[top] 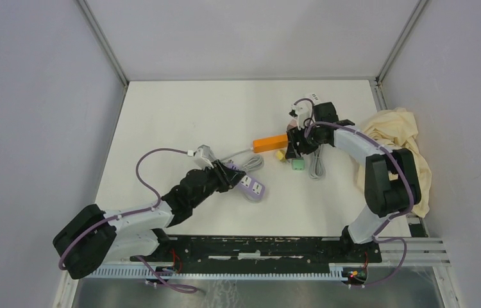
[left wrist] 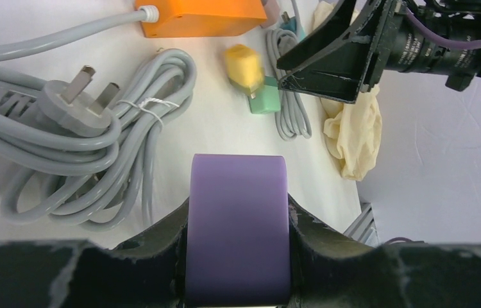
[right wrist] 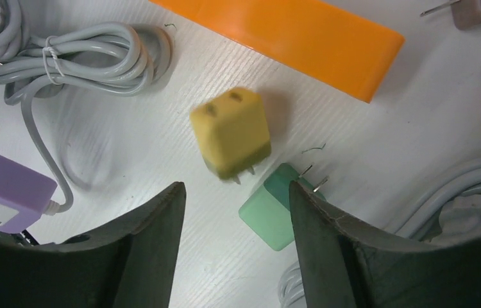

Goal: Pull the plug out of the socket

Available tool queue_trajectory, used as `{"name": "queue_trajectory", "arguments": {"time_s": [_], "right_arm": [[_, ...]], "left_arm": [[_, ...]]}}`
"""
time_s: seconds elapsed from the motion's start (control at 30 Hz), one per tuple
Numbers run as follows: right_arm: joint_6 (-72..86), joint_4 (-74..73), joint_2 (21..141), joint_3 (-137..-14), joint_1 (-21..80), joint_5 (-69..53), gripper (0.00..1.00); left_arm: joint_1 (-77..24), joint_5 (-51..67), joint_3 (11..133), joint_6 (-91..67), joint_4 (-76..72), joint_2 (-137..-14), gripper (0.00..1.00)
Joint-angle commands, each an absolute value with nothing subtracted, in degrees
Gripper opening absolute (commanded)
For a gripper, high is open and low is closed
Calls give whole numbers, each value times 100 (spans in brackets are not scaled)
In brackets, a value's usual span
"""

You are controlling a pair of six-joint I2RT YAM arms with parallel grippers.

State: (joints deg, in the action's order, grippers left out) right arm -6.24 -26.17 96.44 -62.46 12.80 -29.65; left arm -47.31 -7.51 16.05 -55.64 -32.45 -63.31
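My left gripper holds the socket strip and needs to move outward and to the left in the top view, then lower and release it, because the tabletop is bare on that side.
My left gripper (top: pixel 228 176) is shut on the purple socket strip (top: pixel 252 187), which fills the space between its jaws in the left wrist view (left wrist: pixel 238 224). No plug shows in the strip's visible sockets (right wrist: pixel 0 196). A yellow plug (right wrist: pixel 231 131) is falling to the table, slightly blurred, with a green plug (right wrist: pixel 273 208) beside it. My right gripper (right wrist: pixel 235 186) hovers open and empty just above these two plugs. Both also show in the top view, the yellow one (top: pixel 280 155) and the green one (top: pixel 298 164).
An orange socket strip (top: pixel 270 142) lies beyond the plugs. A coiled grey cable with a three-pin plug (left wrist: pixel 77 109) lies next to the purple strip. More grey cable (top: pixel 317 165), a white adapter (top: pixel 302 109) and a cream cloth (top: pixel 405 141) sit to the right.
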Motion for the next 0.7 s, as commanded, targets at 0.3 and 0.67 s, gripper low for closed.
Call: {"name": "queue_trajectory", "arguments": {"time_s": [0.3,0.67], "right_arm": [[-1915,-2543,7678,-6115,1011,-4025,70],[-2216,-2799,7420,-6101,954,-4840,69]], "left_arm": [[-4629,-294,1403,-5384,-4421,-6483,3],[-2053,1755,1498,-5953,-4480,-6768,3]]}}
